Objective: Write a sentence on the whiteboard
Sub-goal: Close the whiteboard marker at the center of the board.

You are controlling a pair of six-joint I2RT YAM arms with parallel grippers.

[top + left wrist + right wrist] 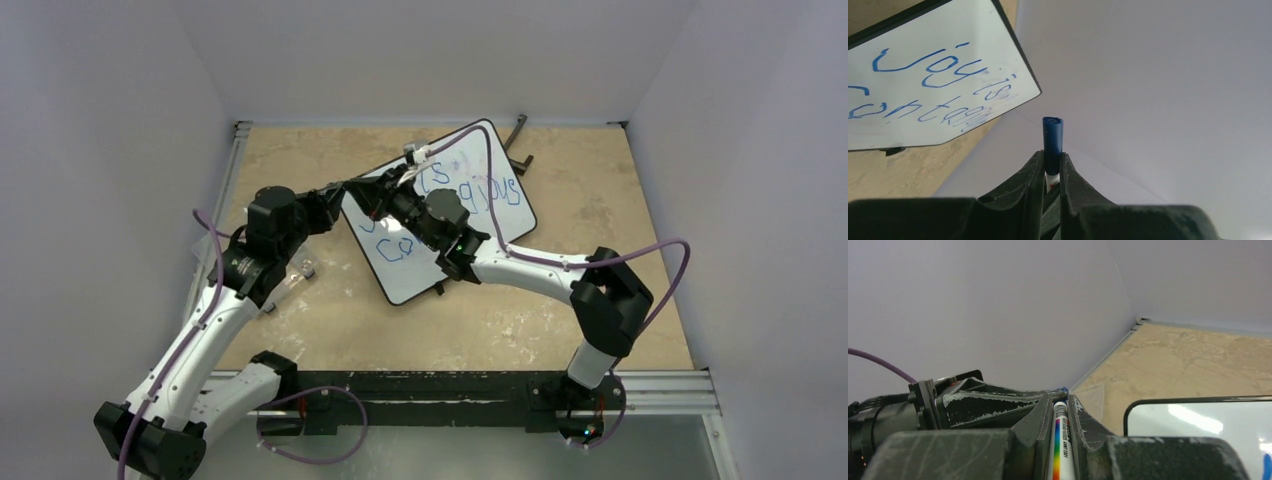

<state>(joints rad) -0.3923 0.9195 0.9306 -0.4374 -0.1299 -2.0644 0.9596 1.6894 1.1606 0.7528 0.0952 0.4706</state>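
I will move my right gripper back and down to the tabletop by the board's near edge [474,302] next and let go of the marker, because the sentence [490,195] is written and the marker is capped.
The whiteboard [412,282] lies tilted in the middle of the table, also showing in the left wrist view [948,30] and the right wrist view [1198,425]. The blue sentence [490,195] reads "joy is contagious" in two lines [928,85]. Above the board's left edge both grippers meet on one marker. My left gripper [350,188] [1053,156] is shut on the marker's blue cap [1053,135], with the white barrel just behind it. My right gripper [395,192] [1060,401] is shut on the white marker [1062,440], which bears a rainbow stripe.
A black bracket [518,135] lies at the back beside the board's far corner. A small clear piece [305,270] sits on the table by the left arm. White walls close in the sides and back, with a metal rail [235,160] along the left edge.
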